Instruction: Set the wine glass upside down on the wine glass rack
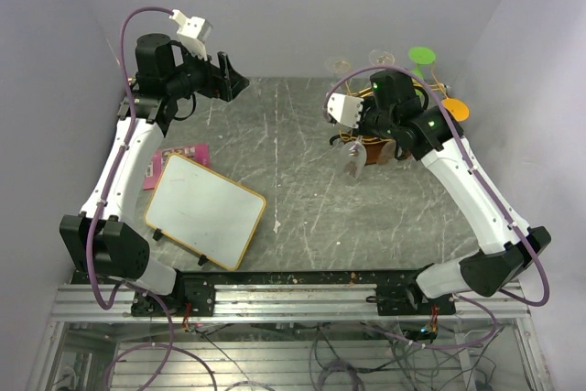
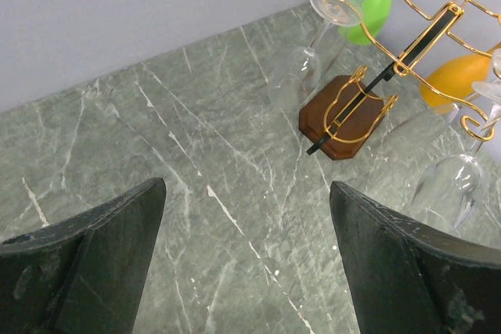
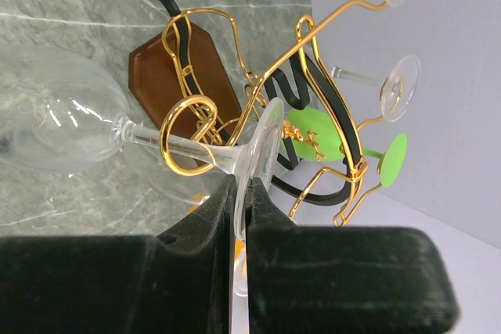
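Note:
Next, my right gripper eases down and brings the foot point(image 3: 262, 154), still off the gold hook point(image 3: 189, 137), onto it, since the stem already runs through the hook.
A clear wine glass point(image 3: 55, 127) lies bowl-down across the right wrist view, and my right gripper point(image 3: 241, 185) is shut on the rim of its round foot point(image 3: 262, 154). Its stem passes through a curled gold hook point(image 3: 188, 134) of the wine glass rack point(image 3: 168, 76). From above, the rack point(image 1: 375, 150) stands at the far right of the table, with the right gripper point(image 1: 366, 135) at it and the bowl point(image 1: 353, 160) hanging just left of it. My left gripper point(image 1: 233, 80) is held high at the far left, open and empty, with its fingers point(image 2: 117, 240) wide apart over bare table.
Other glasses hang on the rack: a green one point(image 3: 321, 134), an orange one point(image 1: 455, 109) and clear ones point(image 3: 395, 87). A framed whiteboard point(image 1: 206, 211) lies at the near left with a pink card point(image 1: 179, 157) behind it. Walls close in behind and at both sides.

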You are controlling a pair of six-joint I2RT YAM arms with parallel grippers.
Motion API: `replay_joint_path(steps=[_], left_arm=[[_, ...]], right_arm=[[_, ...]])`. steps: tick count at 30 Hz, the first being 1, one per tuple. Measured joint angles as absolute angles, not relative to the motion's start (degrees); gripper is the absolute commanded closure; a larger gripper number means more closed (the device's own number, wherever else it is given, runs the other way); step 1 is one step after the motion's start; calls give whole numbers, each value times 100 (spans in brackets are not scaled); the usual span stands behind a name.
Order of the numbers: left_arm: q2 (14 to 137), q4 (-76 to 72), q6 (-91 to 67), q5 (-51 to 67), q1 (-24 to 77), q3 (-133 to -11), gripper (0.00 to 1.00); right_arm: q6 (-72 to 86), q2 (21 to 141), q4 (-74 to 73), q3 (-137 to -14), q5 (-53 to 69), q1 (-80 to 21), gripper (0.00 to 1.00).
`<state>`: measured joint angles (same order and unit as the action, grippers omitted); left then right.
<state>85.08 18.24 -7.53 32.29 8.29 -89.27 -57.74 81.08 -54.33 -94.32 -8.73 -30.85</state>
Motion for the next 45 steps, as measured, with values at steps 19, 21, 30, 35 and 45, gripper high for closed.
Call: replay_joint_path(steps=[19,21,30,35,45], left_arm=[[8508,1758,-751,3293,829,-8757,4],[8508,1747,-751,3308,829,-8731,4],[8506,1739,-749,3343,829,-8722,3],[8506,1739,-744,3350,829,-8722,3],[8506,1739,-738,3369,829,-8722,3]], right_arm=[[-5763,8128,-5384,-9290,-679,-3131,100],[-5756,8128,-5371,-9275,-670,-3135,100],[-5752,8152,-5317,-9244,-659,-3164,99],[-5756,8152,-5306,-9166,-637,-3175,97],[-5774,8152,-5306,-9122,-635,-3190,92]])
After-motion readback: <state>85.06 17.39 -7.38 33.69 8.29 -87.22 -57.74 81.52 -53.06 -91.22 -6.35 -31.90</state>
